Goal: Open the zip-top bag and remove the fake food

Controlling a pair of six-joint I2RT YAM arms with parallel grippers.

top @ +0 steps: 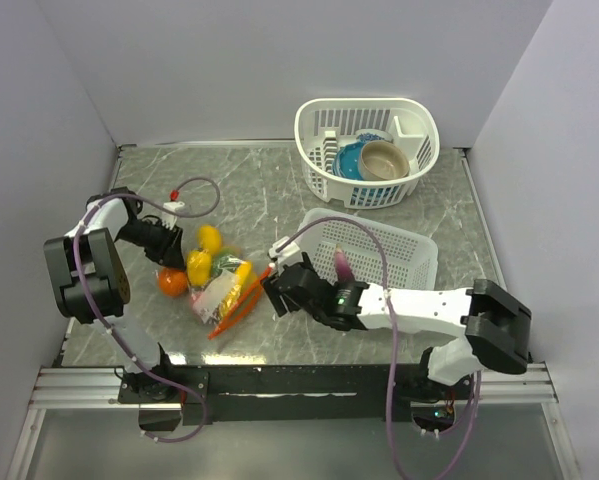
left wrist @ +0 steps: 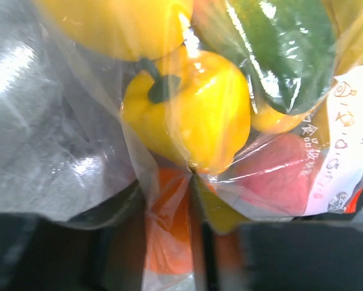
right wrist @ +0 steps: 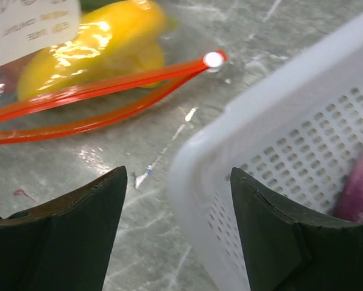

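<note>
The white basket's rim already runs between my open fingers, so my right gripper will go down over the rim (right wrist: 186,197) beside the basket's near corner and close.
The zip-top bag (top: 219,290) lies on the marble table left of centre, and its red-orange zipper strip (right wrist: 96,103) is parted at the mouth. The fake food shows through the plastic: a yellow pepper (left wrist: 187,115), a green piece (left wrist: 278,54), a red piece (left wrist: 272,182) and an orange fruit (top: 172,282). My left gripper (top: 169,250) is at the bag's far left end, shut on a fold of its plastic (left wrist: 193,242). My right gripper (top: 272,290) is open and empty, just right of the bag's mouth (right wrist: 178,182), straddling a white basket's corner.
A white slatted basket (top: 399,250) sits right of the bag with a purple piece (right wrist: 357,188) inside. A second white basket (top: 319,130) at the back holds blue and tan bowls. Grey walls close in the left, back and right.
</note>
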